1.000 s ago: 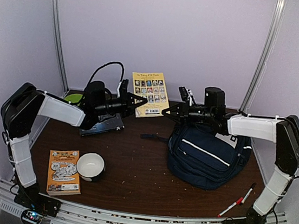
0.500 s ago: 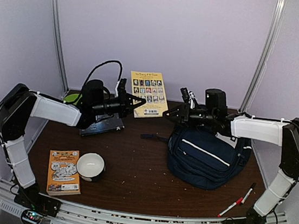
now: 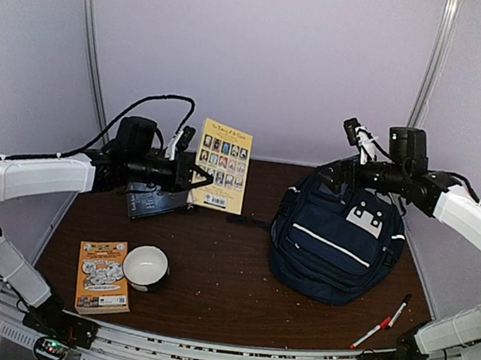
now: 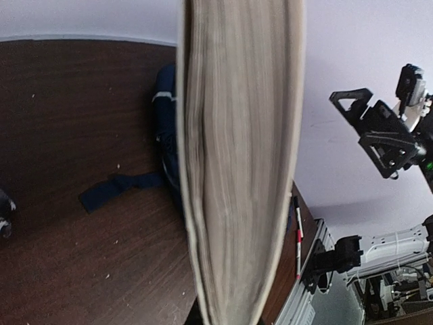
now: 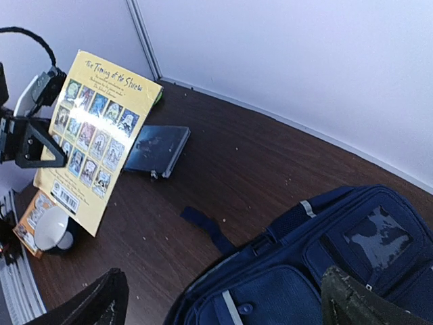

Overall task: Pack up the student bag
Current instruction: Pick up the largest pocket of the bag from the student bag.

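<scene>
My right gripper moves back and down over the bag (image 3: 338, 240) next, onto the near edge of the bag's top flap, since it still covers the bag's inside.
The student bag (image 3: 338, 240), navy with white stripes and a studded white patch, sits on the right of the table; the right wrist view shows its top and pockets (image 5: 318, 271). My right gripper (image 3: 334, 170) hovers open just above the bag's back left top, holding nothing; its fingertips (image 5: 95, 305) frame the right wrist view. At the back left my left gripper (image 3: 195, 177) is shut on a yellow paperback (image 3: 222, 165), held upright above the table. That paperback's page edge (image 4: 240, 162) fills the left wrist view, and its cover (image 5: 95, 135) faces the right wrist camera.
A black flat case (image 3: 161, 198) lies under the left arm. An orange book (image 3: 103, 276) and a white bowl (image 3: 145, 267) sit front left. Red and white pens (image 3: 384, 322) lie front right. A loose navy strap (image 3: 248, 221) trails left from the bag.
My right gripper has opened, let go of the yellow paperback and risen to the right. The left gripper has kept the yellow paperback upright and drawn it slightly left.
</scene>
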### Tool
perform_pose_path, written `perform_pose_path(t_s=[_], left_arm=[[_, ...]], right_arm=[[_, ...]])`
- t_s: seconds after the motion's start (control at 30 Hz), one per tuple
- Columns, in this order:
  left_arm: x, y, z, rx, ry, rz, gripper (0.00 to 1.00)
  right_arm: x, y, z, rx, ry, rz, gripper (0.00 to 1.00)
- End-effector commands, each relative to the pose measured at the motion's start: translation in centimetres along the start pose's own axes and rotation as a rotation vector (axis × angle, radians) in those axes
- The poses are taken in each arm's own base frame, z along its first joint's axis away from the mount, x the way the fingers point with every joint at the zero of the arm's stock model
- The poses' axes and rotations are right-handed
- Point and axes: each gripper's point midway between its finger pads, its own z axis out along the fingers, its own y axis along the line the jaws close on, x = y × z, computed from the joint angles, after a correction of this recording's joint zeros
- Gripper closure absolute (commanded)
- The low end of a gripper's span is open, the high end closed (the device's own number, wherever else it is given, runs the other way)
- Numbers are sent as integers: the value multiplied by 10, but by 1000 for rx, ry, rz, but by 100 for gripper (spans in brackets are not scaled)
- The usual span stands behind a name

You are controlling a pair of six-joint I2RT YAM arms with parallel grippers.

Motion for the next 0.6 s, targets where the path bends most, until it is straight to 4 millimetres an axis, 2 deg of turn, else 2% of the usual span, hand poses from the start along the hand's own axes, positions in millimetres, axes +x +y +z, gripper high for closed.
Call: perform_pose_path(t_s=[0.0, 0.07, 0.17, 0.23, 0.37, 0.47, 0.57], left_arm=[[28, 11, -15, -60, 88, 65, 100], [35, 9, -19, -52, 106, 67, 100], [45, 1, -26, -13, 143, 64, 100], [55, -5, -30, 26, 180, 50, 100], [76, -9, -38, 55, 255, 25, 100], [87, -4, -44, 25, 288, 9, 100], [100, -7, -46, 54, 325, -29, 100]], right_arm=[[26, 15, -35, -30, 129, -221, 2], [39, 32, -48, -115, 170, -266, 9], [70, 57, -63, -227, 269, -353, 22], [96, 68, -68, -254, 347, -428, 28], [157, 93, -66, -298, 470, -593, 33], [188, 98, -62, -289, 518, -699, 33], [202, 87, -51, -206, 557, -769, 32]])
